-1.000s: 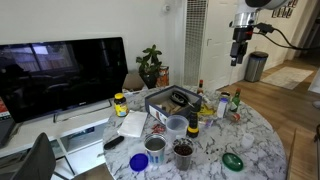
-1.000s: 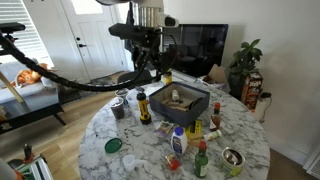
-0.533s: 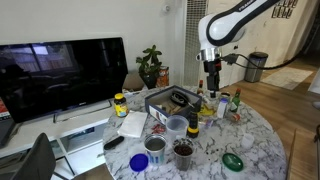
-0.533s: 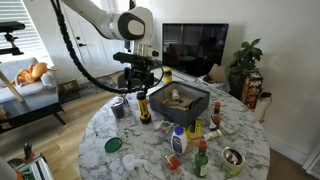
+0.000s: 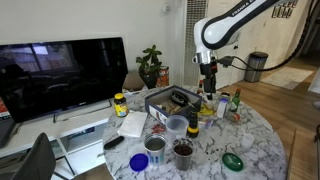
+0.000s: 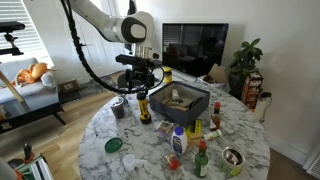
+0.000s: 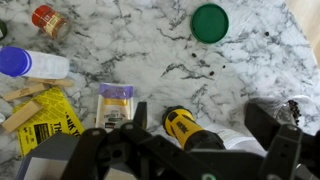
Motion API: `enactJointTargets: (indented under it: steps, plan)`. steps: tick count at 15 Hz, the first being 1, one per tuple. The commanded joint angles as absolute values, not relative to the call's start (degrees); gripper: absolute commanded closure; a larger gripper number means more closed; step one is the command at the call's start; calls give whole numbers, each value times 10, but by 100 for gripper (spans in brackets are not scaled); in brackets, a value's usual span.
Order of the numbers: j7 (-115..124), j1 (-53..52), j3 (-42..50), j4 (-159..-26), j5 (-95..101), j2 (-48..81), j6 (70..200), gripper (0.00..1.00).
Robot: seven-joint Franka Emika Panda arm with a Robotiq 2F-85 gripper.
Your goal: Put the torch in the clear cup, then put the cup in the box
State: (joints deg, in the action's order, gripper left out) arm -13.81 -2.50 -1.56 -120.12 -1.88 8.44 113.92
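Observation:
I should move my gripper down next with its fingers spread around the torch's black top end (image 5: 194, 118) (image 7: 205, 140) and close them there, because the torch stands upright below my gripper's open fingers.
The torch (image 5: 192, 124) stands upright on the marble table, black with a yellow part; it also shows in an exterior view (image 6: 144, 105). In the wrist view the torch (image 7: 183, 126) lies between my spread fingers, below them. My gripper (image 5: 208, 86) (image 6: 140, 88) (image 7: 200, 113) is open and empty, hovering above the torch. The clear cup (image 5: 176, 125) stands right beside the torch. The dark grey box (image 5: 165, 101) (image 6: 185, 103) sits behind them with items inside.
A metal cup and a clear cup with dark beans stand near the table's front edge. A green lid (image 5: 232, 160) (image 7: 210, 21), a blue-capped bottle (image 7: 22, 63), a yellow-lidded jar (image 5: 120, 104) and several small bottles (image 5: 222, 104) crowd the table. A TV (image 5: 60, 75) stands behind.
The arm has swung down from high up to just over the torch. In the last half second it has shifted only slightly. Nothing on the table has moved.

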Motion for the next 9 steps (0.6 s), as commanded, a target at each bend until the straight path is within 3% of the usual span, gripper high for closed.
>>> enactJointTargets:
  steps: [1,9]
  plan:
    - [-147,-22,-24,-1215,-24,87,1197,0]
    - [-167,-19,-43,-1249,-40,111,1350,0]
